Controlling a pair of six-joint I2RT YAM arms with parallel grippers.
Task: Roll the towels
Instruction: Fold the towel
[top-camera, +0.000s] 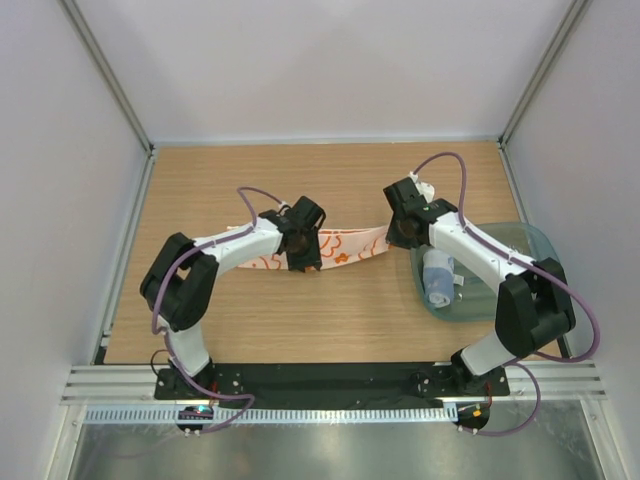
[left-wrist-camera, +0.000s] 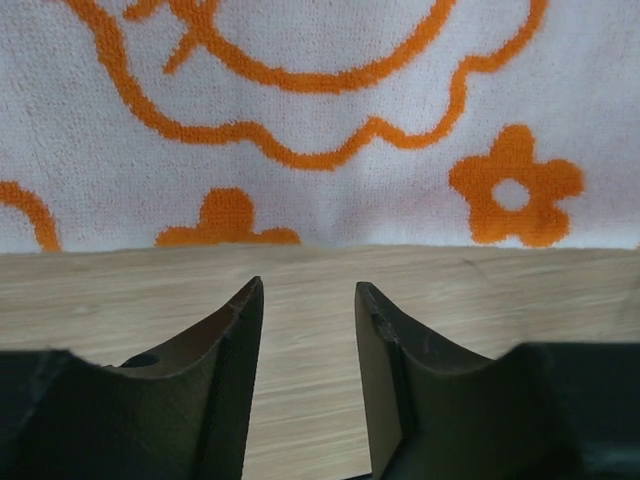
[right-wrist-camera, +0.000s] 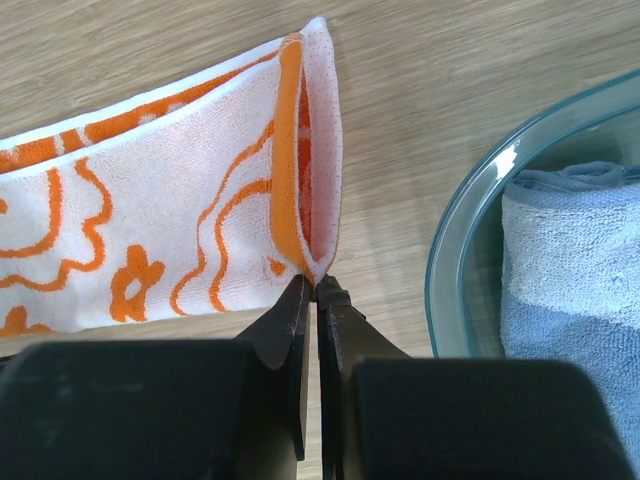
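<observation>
My right gripper will carry the stretched towel's held corner left in the top view onto the towel's opposite end (top-camera: 254, 263) and release it, to halve the towel.
The white towel with the orange pattern (top-camera: 345, 248) lies stretched as a folded strip across the middle of the table. My right gripper (right-wrist-camera: 316, 290) is shut on the near corner of its right end (right-wrist-camera: 300, 160), which stands lifted and folded over. My left gripper (left-wrist-camera: 308, 290) is open over bare wood just short of the towel's near edge (left-wrist-camera: 320, 130), with nothing between its fingers. In the teal tray (top-camera: 520, 245) at the right lies the pale grey-blue towel (top-camera: 438, 278), rolled up, seen again in the right wrist view (right-wrist-camera: 570, 270).
The tray's glassy rim (right-wrist-camera: 455, 240) curves close to the right of my right gripper. Grey walls and metal frame posts (top-camera: 105, 75) close in the wooden table (top-camera: 300, 320) on three sides.
</observation>
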